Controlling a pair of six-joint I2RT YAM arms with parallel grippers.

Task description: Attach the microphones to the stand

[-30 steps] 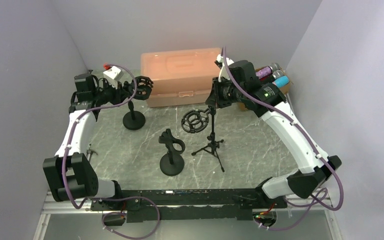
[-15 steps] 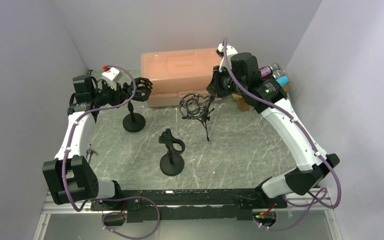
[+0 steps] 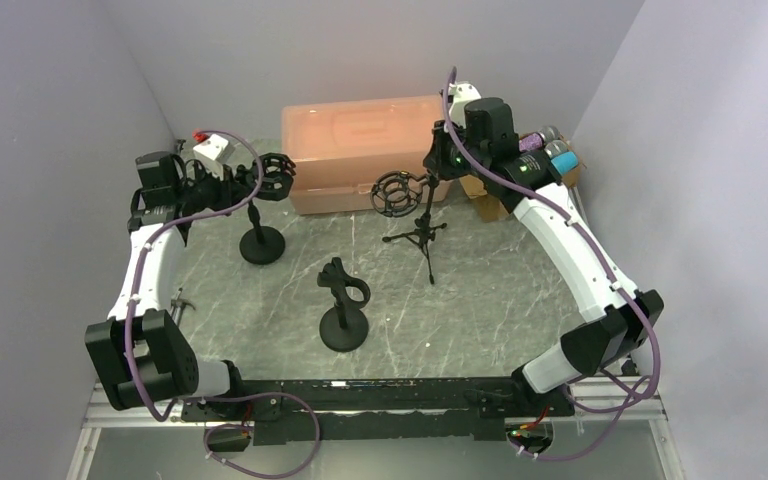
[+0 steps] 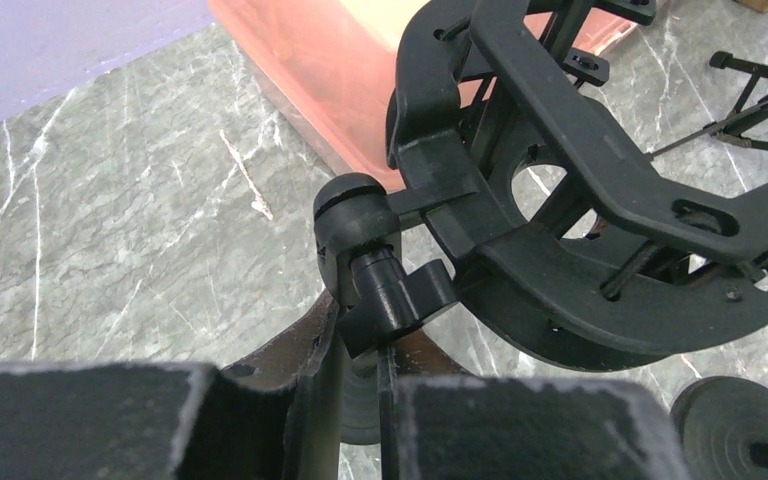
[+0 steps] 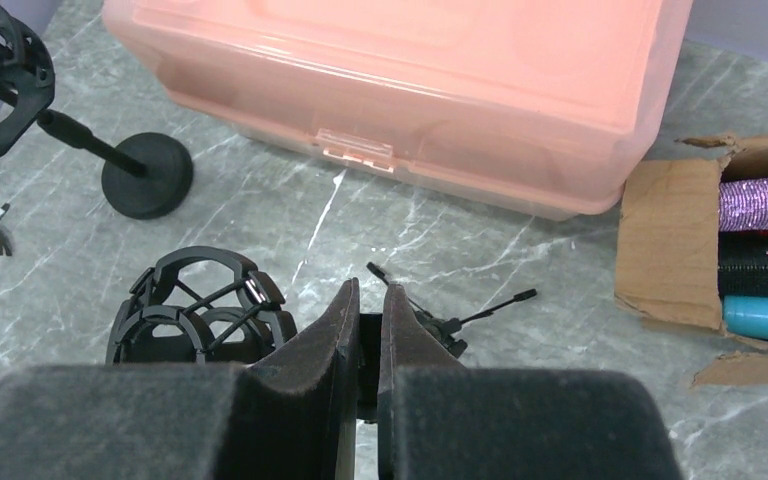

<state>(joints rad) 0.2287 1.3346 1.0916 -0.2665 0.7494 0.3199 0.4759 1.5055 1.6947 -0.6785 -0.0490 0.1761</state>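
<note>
The marble beyond the tripod's legs is empty. Next I will move my right gripper slightly outward toward the pink plastic case, then let go of the post.
The microphones lie in a torn cardboard box (image 5: 668, 240) at the back right: a purple glitter one (image 5: 762, 200), a black one (image 5: 760, 265) and a teal one (image 5: 766, 320). In the top view they show behind my right arm (image 3: 558, 155). My right gripper (image 5: 365, 305) is shut on the post of a black tripod stand (image 3: 419, 236) with a cage-shaped shock mount (image 5: 200, 310). My left gripper (image 4: 360, 345) is shut on the neck of a round-base stand (image 3: 262, 244), just under its shock mount (image 4: 600, 200). I cannot tell whether the tripod's legs touch the table.
A closed pink plastic case (image 3: 360, 150) stands at the back centre. A third black stand with a clip holder (image 3: 344, 300) stands in the middle of the grey marble table (image 3: 500, 300). Grey walls close in on both sides.
My right gripper has lifted the tripod stand and carried it back toward the pink case, where it now hangs upright. My left gripper has shifted its stand slightly left.
</note>
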